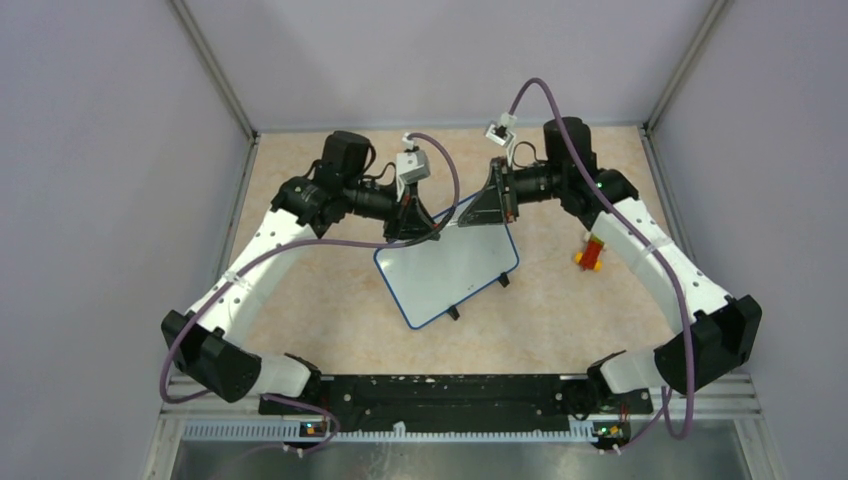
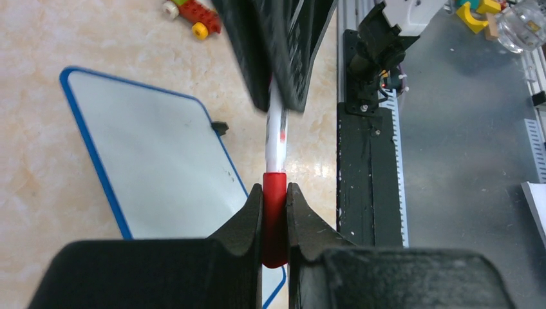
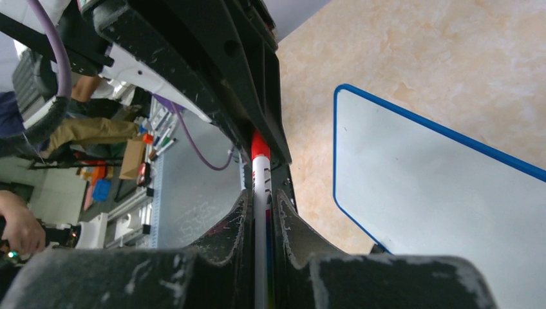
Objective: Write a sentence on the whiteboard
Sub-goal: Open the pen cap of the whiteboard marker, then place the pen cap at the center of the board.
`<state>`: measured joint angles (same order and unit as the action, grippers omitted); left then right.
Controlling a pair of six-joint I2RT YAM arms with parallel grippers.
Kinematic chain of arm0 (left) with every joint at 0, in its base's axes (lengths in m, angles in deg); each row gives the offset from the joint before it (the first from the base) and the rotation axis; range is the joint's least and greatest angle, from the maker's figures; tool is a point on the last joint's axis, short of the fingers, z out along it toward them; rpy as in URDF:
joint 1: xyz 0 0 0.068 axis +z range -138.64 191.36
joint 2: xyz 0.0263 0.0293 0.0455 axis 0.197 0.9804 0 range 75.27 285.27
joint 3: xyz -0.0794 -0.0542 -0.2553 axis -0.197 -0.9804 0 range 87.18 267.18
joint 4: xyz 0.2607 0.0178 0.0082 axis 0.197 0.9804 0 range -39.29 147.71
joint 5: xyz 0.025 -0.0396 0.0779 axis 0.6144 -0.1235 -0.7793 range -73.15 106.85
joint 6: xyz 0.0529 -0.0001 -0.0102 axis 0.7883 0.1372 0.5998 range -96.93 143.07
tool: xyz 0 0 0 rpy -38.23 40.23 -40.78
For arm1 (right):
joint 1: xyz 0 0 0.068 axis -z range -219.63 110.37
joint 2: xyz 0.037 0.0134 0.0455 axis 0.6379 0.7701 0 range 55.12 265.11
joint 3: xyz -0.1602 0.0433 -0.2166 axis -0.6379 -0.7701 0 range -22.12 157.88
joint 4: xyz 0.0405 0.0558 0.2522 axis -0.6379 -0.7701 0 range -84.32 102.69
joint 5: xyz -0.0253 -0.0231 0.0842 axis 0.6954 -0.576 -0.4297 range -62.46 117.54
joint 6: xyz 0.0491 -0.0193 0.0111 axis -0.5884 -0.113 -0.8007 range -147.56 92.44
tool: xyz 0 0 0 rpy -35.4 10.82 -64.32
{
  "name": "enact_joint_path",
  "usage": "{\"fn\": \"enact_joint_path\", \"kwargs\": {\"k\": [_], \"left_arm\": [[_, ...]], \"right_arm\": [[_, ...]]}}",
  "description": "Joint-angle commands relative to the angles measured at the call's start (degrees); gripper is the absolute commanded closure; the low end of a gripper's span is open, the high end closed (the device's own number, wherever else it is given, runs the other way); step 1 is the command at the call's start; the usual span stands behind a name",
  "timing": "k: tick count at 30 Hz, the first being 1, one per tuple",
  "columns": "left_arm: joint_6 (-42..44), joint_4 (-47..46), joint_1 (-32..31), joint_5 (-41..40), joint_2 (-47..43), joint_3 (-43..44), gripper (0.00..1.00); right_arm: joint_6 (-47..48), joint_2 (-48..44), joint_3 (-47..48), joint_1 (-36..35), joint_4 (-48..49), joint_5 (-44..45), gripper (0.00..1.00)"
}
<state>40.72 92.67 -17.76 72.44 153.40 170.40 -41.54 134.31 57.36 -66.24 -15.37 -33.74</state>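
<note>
The left gripper pulls the red cap point(image 2: 274, 212) over the marker's end away from the right gripper next, then lowers it toward empty table past the board.
The whiteboard point(image 1: 447, 272) lies tilted in the middle of the table, its surface blank; no sentence shows on it. A white marker with a red cap is held level between both grippers above the board's far edge. My left gripper point(image 1: 418, 218) is shut on the red cap point(image 2: 274, 212). My right gripper point(image 1: 495, 203) is shut on the white barrel point(image 3: 261, 222). The left wrist view shows the left gripper point(image 2: 275, 193), the barrel point(image 2: 277, 135) and the board point(image 2: 154, 167). The right wrist view shows the right gripper point(image 3: 261, 199), the cap point(image 3: 259, 147) and the board point(image 3: 444, 199).
A small red and yellow brick toy point(image 1: 590, 252) lies right of the board, also in the left wrist view point(image 2: 193, 14). The black base rail point(image 1: 440, 390) runs along the near edge. Off the table, blocks and a clear cup point(image 2: 525, 22) stand on a grey surface.
</note>
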Motion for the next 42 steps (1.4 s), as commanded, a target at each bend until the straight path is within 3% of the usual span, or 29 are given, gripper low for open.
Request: {"fn": "enact_joint_path", "kwargs": {"k": [1,8,14,19,24,31,42], "left_arm": [[1.09,2.38,8.98,0.62,0.9,0.31,1.0],[8.77,9.44,23.74,4.59,3.51,2.06,1.0],[15.4,11.72,32.91,-7.75,10.65,1.86,1.0],[16.08,7.46,33.87,-23.68,15.99,-3.64,1.0],[15.96,-0.96,33.96,-31.71,17.51,-10.7,0.94],[16.13,-5.78,33.96,-34.75,22.58,-14.82,0.87],[16.68,-5.96,33.88,-33.27,25.58,-17.16,0.68]], "right_arm": [[3.17,-1.42,2.28,6.66,-4.47,-3.49,1.0],[10.38,-1.55,4.8,15.96,-12.36,-1.4,1.0],[10.28,-3.27,2.88,20.6,-12.78,3.64,1.0],[12.85,-5.28,2.46,20.75,-13.46,5.76,1.0],[13.62,-4.85,1.5,20.79,-13.58,4.62,1.0],[13.63,-5.02,0.66,20.7,-13.58,4.76,1.0],[22.58,-6.38,-3.54,20.7,-17.83,6.98,1.0]]}}
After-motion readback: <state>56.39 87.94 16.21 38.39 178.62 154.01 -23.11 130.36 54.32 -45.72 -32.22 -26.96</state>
